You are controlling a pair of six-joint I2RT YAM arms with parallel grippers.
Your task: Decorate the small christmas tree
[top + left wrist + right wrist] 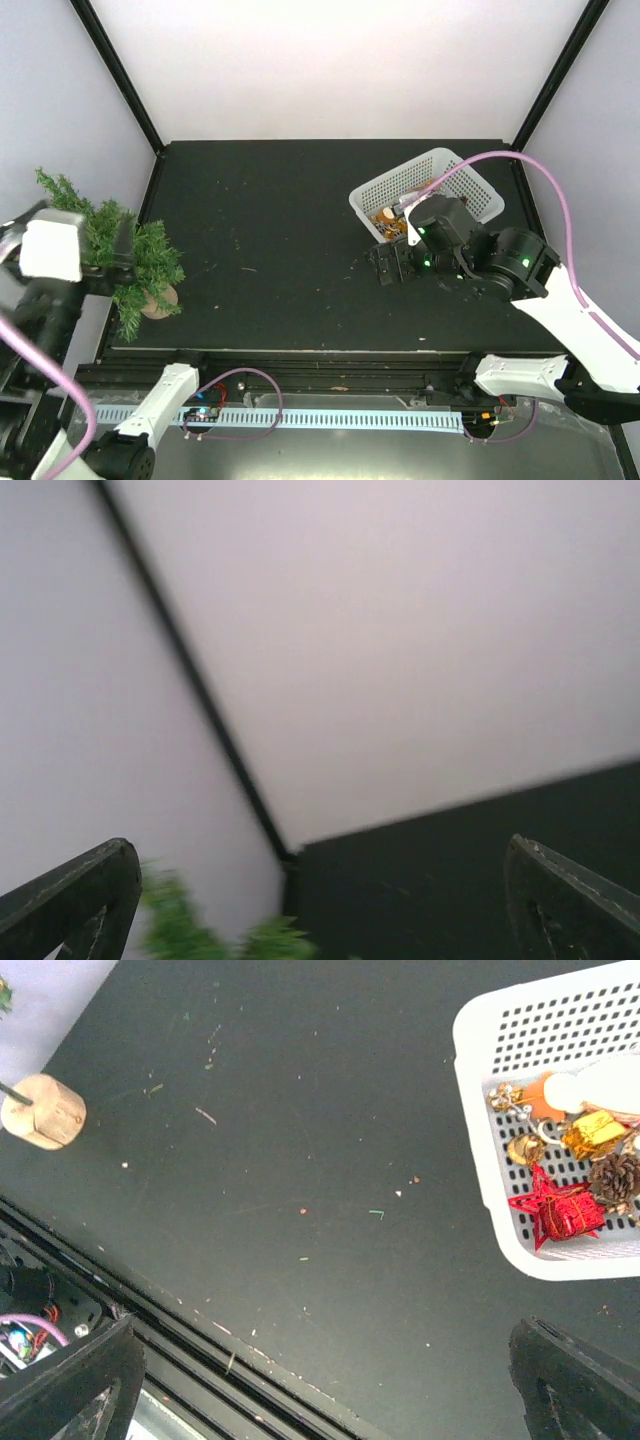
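My left gripper will next go down and reach outward to close on the treetop, because the green tip of the treetop (56,187) (168,905) lies below and outward of the wide-open fingers.
The small christmas tree (145,255), dark green and bristly, stands on its round wood base (158,301) at the table's left edge. My left gripper (122,250) is open at the tree's upper branches. In the left wrist view the gripper (320,880) has its jaws wide apart and empty, with blurred green branch tips (190,935) low between them. My right gripper (390,268) is open and empty over bare table just in front of the white basket (470,180). In the right wrist view this gripper (320,1370) is wide open, and the wood base (45,1112) shows far left.
The white basket (480,1160) holds ornaments: a red star with a gift box (560,1215), a pinecone (612,1175), a gold gift box (592,1132) and a gold bell (525,1148). Black frame posts stand at the back corners. The table's front rail (320,375) runs below.
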